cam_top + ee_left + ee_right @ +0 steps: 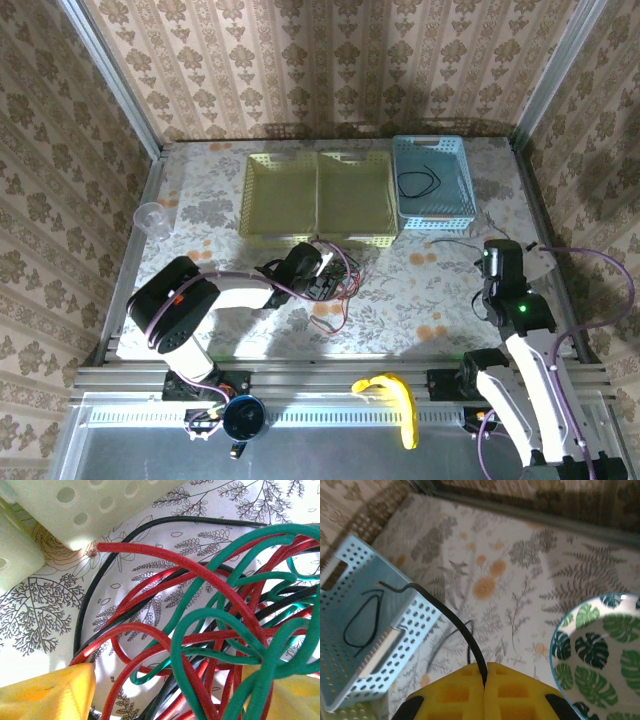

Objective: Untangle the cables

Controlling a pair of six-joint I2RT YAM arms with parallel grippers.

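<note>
My right gripper holds the single black cable and should move outward over the blue basket (367, 622) and release it, because another black cable already lies coiled inside.
A tangle of red, green and black cables (338, 292) lies on the table just in front of the yellow baskets. My left gripper (322, 272) is down on this tangle. Up close, the red cable (165, 560), green cable (200, 620) and black cable (115, 545) loop between its yellow fingers (50, 695), which stand wide apart and open. My right gripper (497, 258) hangs near the blue basket, shut on a single black cable (445, 612) that runs from the pads (510, 695) up over the basket's rim. Another black cable (420, 183) lies coiled inside the blue basket.
Two yellow baskets (318, 236) stand at the back centre and a blue basket (436, 222) beside them on the right. A clear cup (152, 218) sits far left. A leaf-patterned bowl (600, 655) is close to my right gripper. A banana (395, 395) lies on the front rail.
</note>
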